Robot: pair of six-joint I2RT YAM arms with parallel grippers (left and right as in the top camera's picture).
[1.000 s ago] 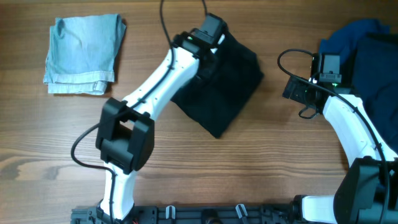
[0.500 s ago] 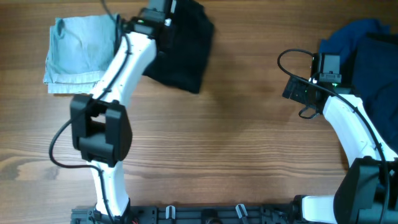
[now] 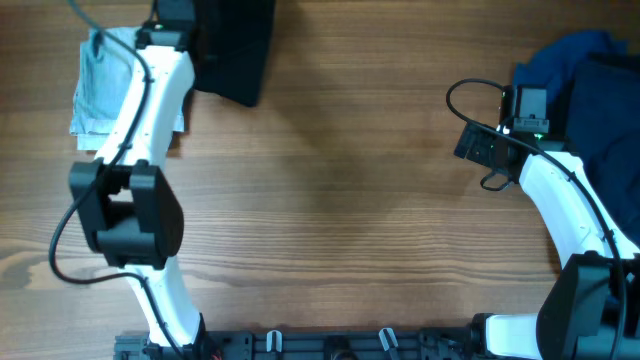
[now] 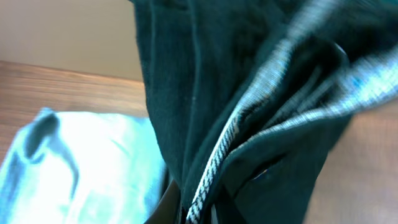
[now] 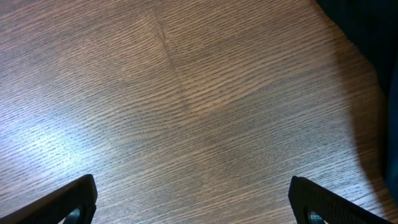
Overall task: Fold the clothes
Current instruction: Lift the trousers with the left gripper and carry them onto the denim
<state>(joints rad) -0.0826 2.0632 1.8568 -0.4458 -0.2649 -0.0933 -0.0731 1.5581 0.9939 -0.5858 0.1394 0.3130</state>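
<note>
The pale blue garment [image 3: 100, 88] is below and to the left in the overhead view, so the left gripper should next move down that way and let go of the shorts [image 3: 236, 52] on top of it.
The black shorts [image 3: 236, 52] hang folded at the table's far edge, just right of the folded pale blue garment [image 3: 100, 88]. My left gripper [image 3: 190, 18] is shut on the black shorts. In the left wrist view the black shorts [image 4: 186, 81] cover the middle and upper right with their whitish waistband [image 4: 273, 93] showing. My left gripper [image 4: 194, 211] pinches the cloth at the bottom edge, above the pale blue garment [image 4: 81, 168]. My right gripper [image 3: 472, 148] stands open over bare wood, its fingertips [image 5: 78, 198] wide apart with nothing between them.
A heap of dark blue clothes [image 3: 590, 75] lies at the far right, behind my right wrist, and shows as a dark edge [image 5: 373, 43] in the right wrist view. The wooden table [image 3: 340, 200] stretches between both arms.
My left arm has swung left and toward the far edge, carrying the black shorts from the table's middle to beside the pale blue garment. The right arm has not moved.
</note>
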